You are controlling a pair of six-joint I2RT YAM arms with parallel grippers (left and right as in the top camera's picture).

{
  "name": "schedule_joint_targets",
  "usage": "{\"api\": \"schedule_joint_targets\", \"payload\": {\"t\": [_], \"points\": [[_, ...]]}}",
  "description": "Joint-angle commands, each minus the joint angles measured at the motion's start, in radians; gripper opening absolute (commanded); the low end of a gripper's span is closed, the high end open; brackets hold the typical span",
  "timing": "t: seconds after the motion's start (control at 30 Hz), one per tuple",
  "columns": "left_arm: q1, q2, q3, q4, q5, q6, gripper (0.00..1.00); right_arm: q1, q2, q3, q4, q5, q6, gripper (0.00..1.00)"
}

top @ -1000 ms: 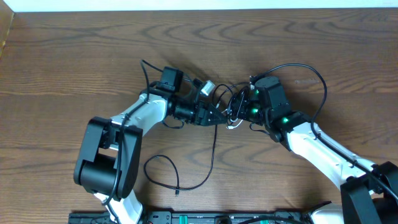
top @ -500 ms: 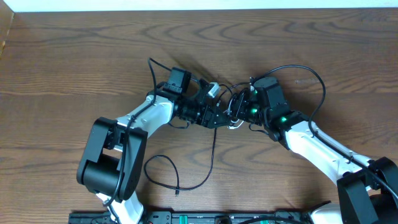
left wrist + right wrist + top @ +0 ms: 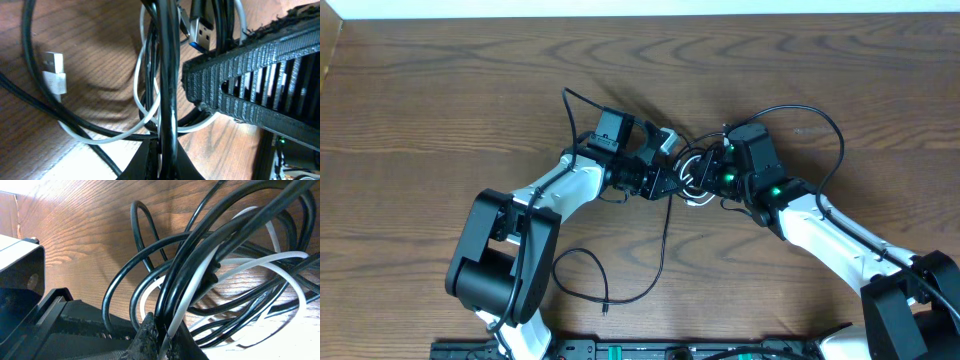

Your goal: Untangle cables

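The right gripper draws to the right in the overhead view next, spreading the bunched knot, and releases the bundle, since open tabletop lies there.
The cables [image 3: 692, 178] form a tangled knot of black loops and one white cord between my two grippers at the table's middle. My left gripper [image 3: 672, 181] meets it from the left and my right gripper [image 3: 708, 176] from the right. In the left wrist view the left gripper [image 3: 164, 152] is shut on a black cable [image 3: 167, 75], with the white cord [image 3: 142, 90], its white plug [image 3: 54, 72] and a blue-tipped USB plug [image 3: 202, 35] behind. In the right wrist view the right gripper [image 3: 162, 335] is shut on a bundle of black cables [image 3: 190, 270] and the white cord [image 3: 186, 307].
One black cable [image 3: 663, 245] trails from the knot toward the table's front and curls into a loop [image 3: 582, 275] by the left arm's base. A black cable arcs [image 3: 825, 125] behind the right arm. The right gripper's ribbed finger [image 3: 260, 75] stands close to the left wrist camera.
My left gripper has closed on a black cable after standing open. The left arm has shifted slightly right toward the knot. The right gripper has kept its grip.
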Motion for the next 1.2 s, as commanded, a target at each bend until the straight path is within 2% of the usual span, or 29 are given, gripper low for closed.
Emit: {"api": "schedule_joint_targets", "payload": {"t": [0.0,0.3,0.43,0.57,0.83,1.0,1.17], "points": [[0.003,0.005,0.002,0.019,-0.043,0.006,0.08,-0.002,0.011,0.001,-0.005,-0.033,-0.032,0.01],[0.093,0.003,0.002,0.012,-0.034,-0.105,0.07,-0.074,0.010,0.001,-0.005,-0.274,-0.196,0.01],[0.150,0.003,0.002,-0.013,0.026,-0.103,0.07,-0.108,0.010,0.001,-0.006,-0.377,-0.257,0.01],[0.213,0.003,0.002,-0.045,0.025,-0.103,0.08,-0.138,0.010,0.001,-0.026,-0.470,-0.322,0.01],[0.319,0.003,0.002,-0.091,0.020,-0.104,0.07,-0.227,0.010,0.001,-0.182,-0.404,-0.384,0.01],[0.365,0.003,0.002,-0.116,-0.006,-0.105,0.08,-0.319,0.010,0.001,-0.304,-0.373,-0.475,0.01],[0.383,0.003,0.002,-0.127,-0.017,-0.108,0.07,-0.393,0.010,0.001,-0.423,-0.251,-0.507,0.01]]}}
